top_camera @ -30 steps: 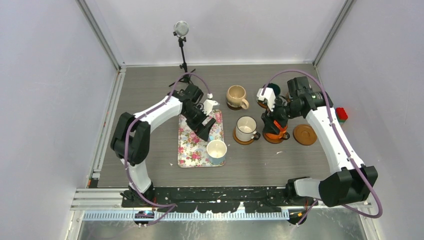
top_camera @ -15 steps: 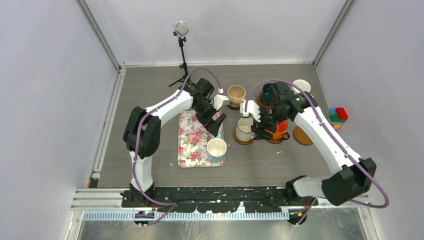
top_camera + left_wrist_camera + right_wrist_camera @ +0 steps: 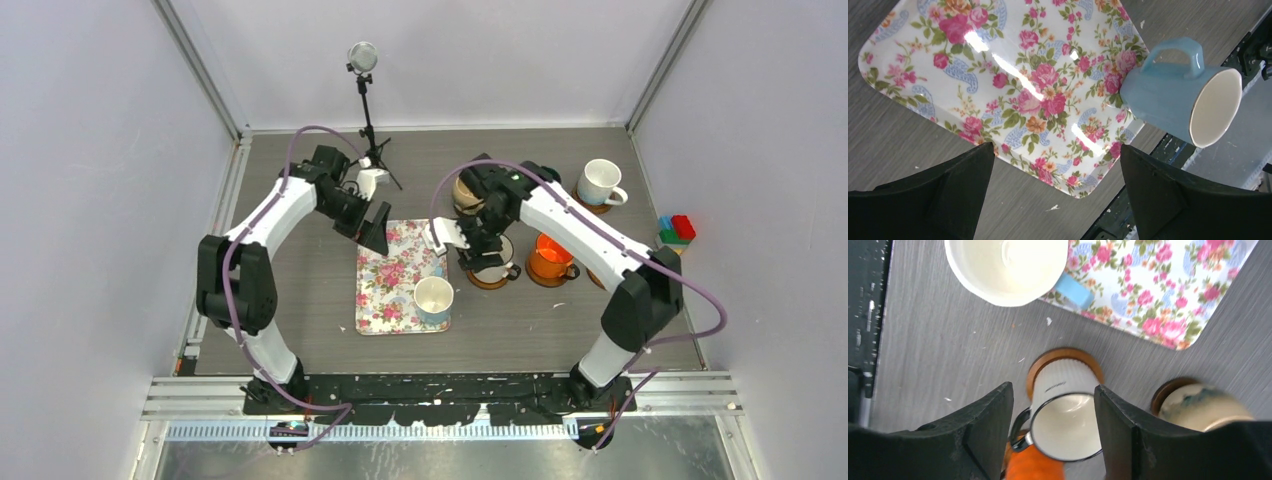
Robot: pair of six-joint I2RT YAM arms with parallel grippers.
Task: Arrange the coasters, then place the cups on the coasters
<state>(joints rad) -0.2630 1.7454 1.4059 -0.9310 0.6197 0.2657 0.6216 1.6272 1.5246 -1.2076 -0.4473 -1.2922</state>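
I will move my right gripper back off the white cup and, since only the light blue cup is still on the tray, down around its blue handle (image 3: 1075, 290).
A light blue cup (image 3: 433, 300) stands on the floral tray (image 3: 385, 300); in the left wrist view this blue cup (image 3: 1173, 100) sits at the tray's (image 3: 998, 75) far corner. My left gripper (image 3: 375, 232) (image 3: 1055, 150) hangs open and empty over the tray's back-left corner. My right gripper (image 3: 482, 250) (image 3: 1053, 415) is open, its jaws straddling from above a white black-rimmed cup (image 3: 1065, 410) (image 3: 492, 262) on a coaster (image 3: 1065, 357). Orange cup (image 3: 552, 258), beige cup (image 3: 1200, 407) (image 3: 468, 192) and another white cup (image 3: 600, 180) also sit on coasters.
A thin stand with a round head (image 3: 363, 58) rises at the back centre, its legs behind my left arm. Coloured toy bricks (image 3: 678, 228) lie at the right wall. Metal frame rails border the table on both sides.
My left arm swung back and left from over the tray's middle to its back-left corner, jaws widening. My right gripper travelled left from the orange cup to above the white black-rimmed cup.
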